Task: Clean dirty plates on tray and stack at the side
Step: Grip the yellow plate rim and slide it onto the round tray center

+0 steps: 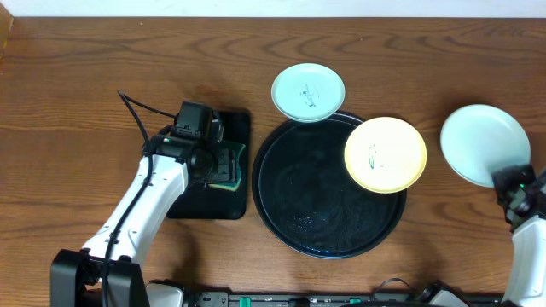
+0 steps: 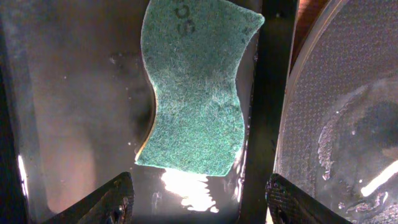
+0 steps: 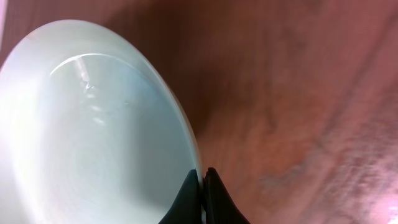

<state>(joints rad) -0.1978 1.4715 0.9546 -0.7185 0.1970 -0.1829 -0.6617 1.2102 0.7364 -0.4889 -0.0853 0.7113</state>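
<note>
I should next move my right gripper down toward the bare wood beside the yellow plate and let go of the second mint plate there, because the top side of the second mint plate looks clean.
The round black tray (image 1: 299, 200) lies mid-table, its wet floor also visible at the right of the left wrist view (image 2: 348, 124). A yellow plate (image 1: 385, 153) with a dark smear overlaps the tray's right rim. A mint plate (image 1: 308, 92) with a smear sits at its far rim. Off to the right, a second mint plate (image 1: 485, 143) (image 3: 93, 137) looks clean; my right gripper (image 1: 512, 182) (image 3: 203, 175) is shut on its near rim. My left gripper (image 1: 223, 164) (image 2: 202, 193) hangs open just above a green sponge (image 1: 230, 176) (image 2: 196, 93), with nothing between its fingers.
The sponge lies on a small rectangular black tray (image 1: 200, 200) (image 2: 74, 93) with a wet, shiny floor, directly left of the round tray. Bare brown wood table (image 1: 85, 85) surrounds everything.
</note>
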